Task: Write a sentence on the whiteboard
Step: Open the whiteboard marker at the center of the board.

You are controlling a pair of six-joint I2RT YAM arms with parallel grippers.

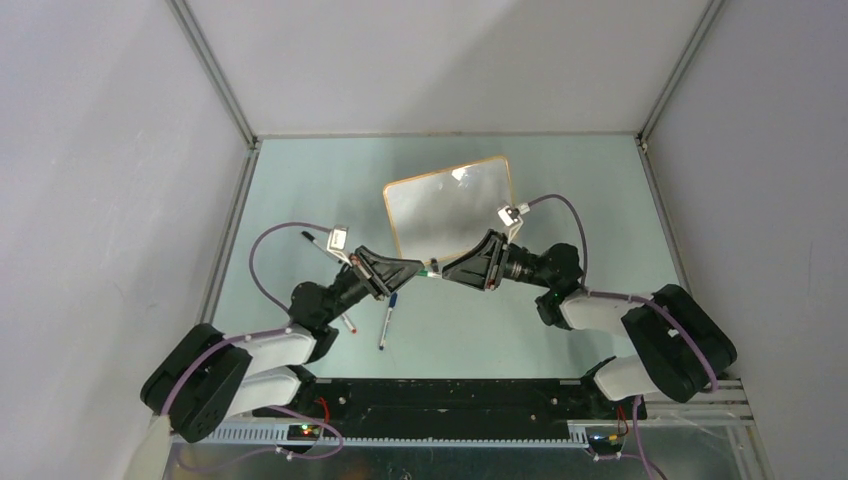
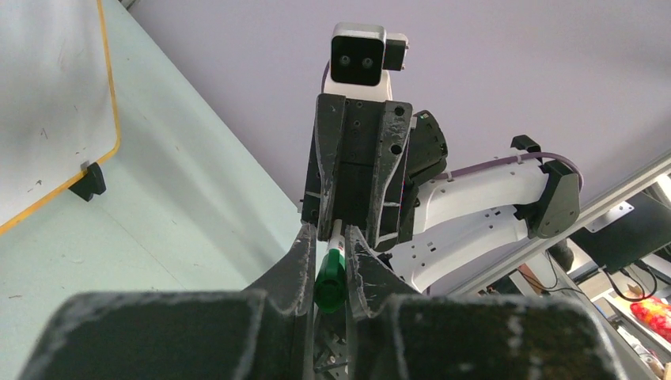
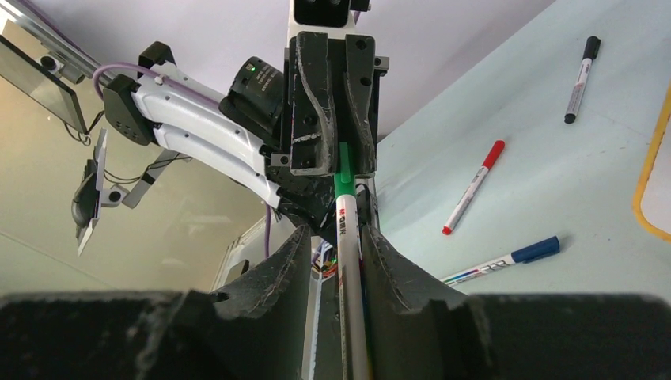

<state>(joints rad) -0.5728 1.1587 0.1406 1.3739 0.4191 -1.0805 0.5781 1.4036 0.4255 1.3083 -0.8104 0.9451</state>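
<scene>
Next, my left gripper pulls away to uncap the marker and goes down over the tabletop below, near the blue-capped one, to release the cap.
The whiteboard (image 1: pixel 450 205), white with an orange-tan frame, stands tilted at the back middle of the table, and no sentence is in view on it. Its edge also shows in the left wrist view (image 2: pixel 47 95). In front of it both grippers meet tip to tip around a green marker (image 1: pixel 432 270). My left gripper (image 2: pixel 328 231) is shut on the marker's green cap (image 2: pixel 331 277). My right gripper (image 3: pixel 336 231) has the white barrel (image 3: pixel 350 261) between its fingers. The barrel lies against one finger and a narrow gap shows on the other side.
Three loose markers lie on the table under and on both sides of my left arm: a blue-capped one (image 1: pixel 387 318), a red-capped one (image 1: pixel 348 322) and a black-capped one (image 1: pixel 318 243). The enclosure walls close in the sides and back. The arm bases sit at the near edge.
</scene>
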